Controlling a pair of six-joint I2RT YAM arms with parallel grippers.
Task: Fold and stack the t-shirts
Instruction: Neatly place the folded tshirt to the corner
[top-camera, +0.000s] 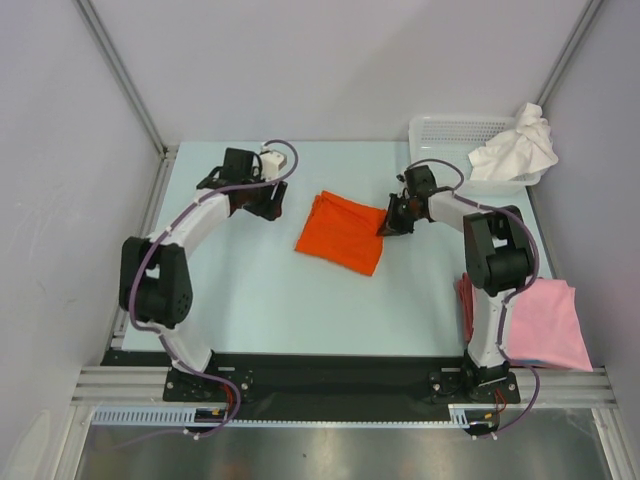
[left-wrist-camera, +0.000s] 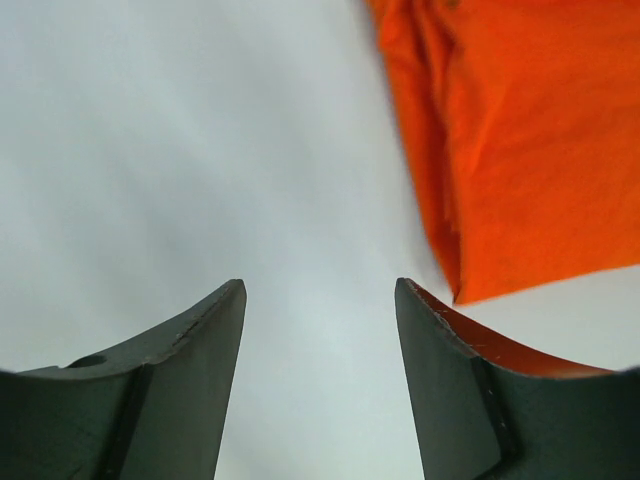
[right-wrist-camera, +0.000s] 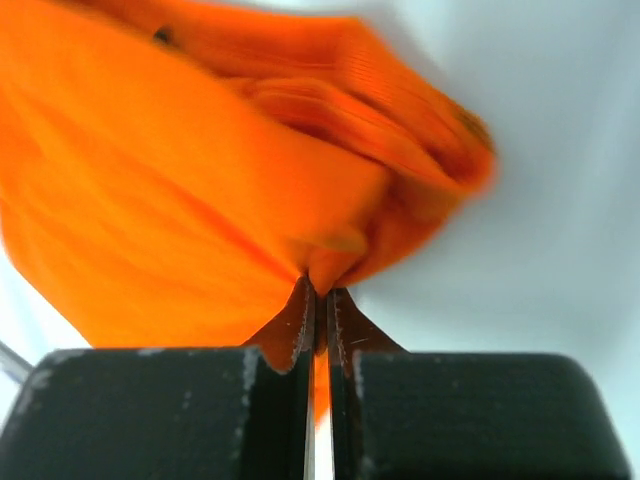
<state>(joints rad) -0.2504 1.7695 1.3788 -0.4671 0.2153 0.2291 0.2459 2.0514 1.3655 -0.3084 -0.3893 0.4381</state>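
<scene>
I will carry the folded orange t-shirt up and back, over the pale pink stack right of my right gripper in the top view, to release it.
The bright orange t-shirt (top-camera: 342, 231) lies folded in the middle of the table. My right gripper (top-camera: 387, 226) is at its right edge and is shut on a pinch of the orange cloth (right-wrist-camera: 200, 190). My left gripper (top-camera: 272, 205) is open and empty, just left of the shirt, whose edge shows in the left wrist view (left-wrist-camera: 520, 140). A white t-shirt (top-camera: 517, 146) hangs crumpled over the basket's rim at the back right. Pale pink t-shirts (top-camera: 546, 325) lie stacked at the front right.
A white plastic lattice basket (top-camera: 445, 133) stands at the back right corner. Grey walls close in the table on three sides. A black strip with the arm bases runs along the near edge.
</scene>
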